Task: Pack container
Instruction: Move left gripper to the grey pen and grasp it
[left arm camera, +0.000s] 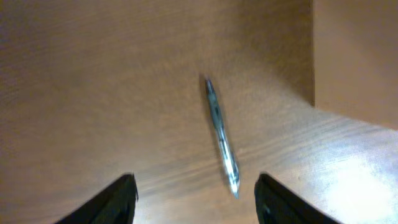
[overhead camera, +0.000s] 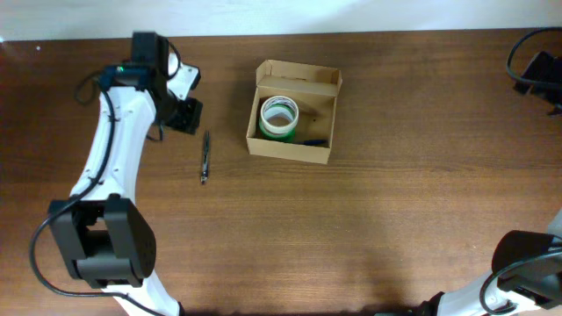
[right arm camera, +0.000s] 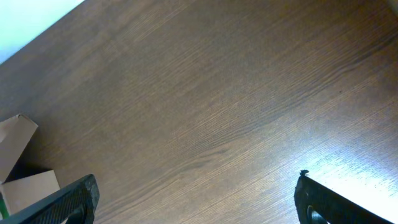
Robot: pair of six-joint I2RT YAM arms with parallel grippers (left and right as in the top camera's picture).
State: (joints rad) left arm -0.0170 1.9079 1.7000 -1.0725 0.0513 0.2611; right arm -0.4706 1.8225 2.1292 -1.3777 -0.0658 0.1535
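The pen's pale body (overhead camera: 205, 163) (left arm camera: 225, 148) is off-center between my fingers. My open left gripper will next move down and a little to the right in the wrist view, onto it.
The tan cardboard container (overhead camera: 294, 123) stands open at the table's middle back, with a roll of green and white tape (overhead camera: 279, 116) and a dark item inside. A pen (overhead camera: 205, 156) lies on the table left of the box; in the left wrist view the pen (left arm camera: 221, 137) lies just ahead of my open jaws, nearer the right finger. My left gripper (overhead camera: 186, 112) is open and empty, just up-left of the pen. My right gripper (right arm camera: 196, 202) is open and empty above bare table; the box corner (right arm camera: 22, 168) shows at its far left.
The box wall (left arm camera: 354, 56) fills the upper right of the left wrist view. The right arm's base (overhead camera: 414, 312) sits at the bottom edge, right of centre. The table's back edge (overhead camera: 351, 33) runs along the top.
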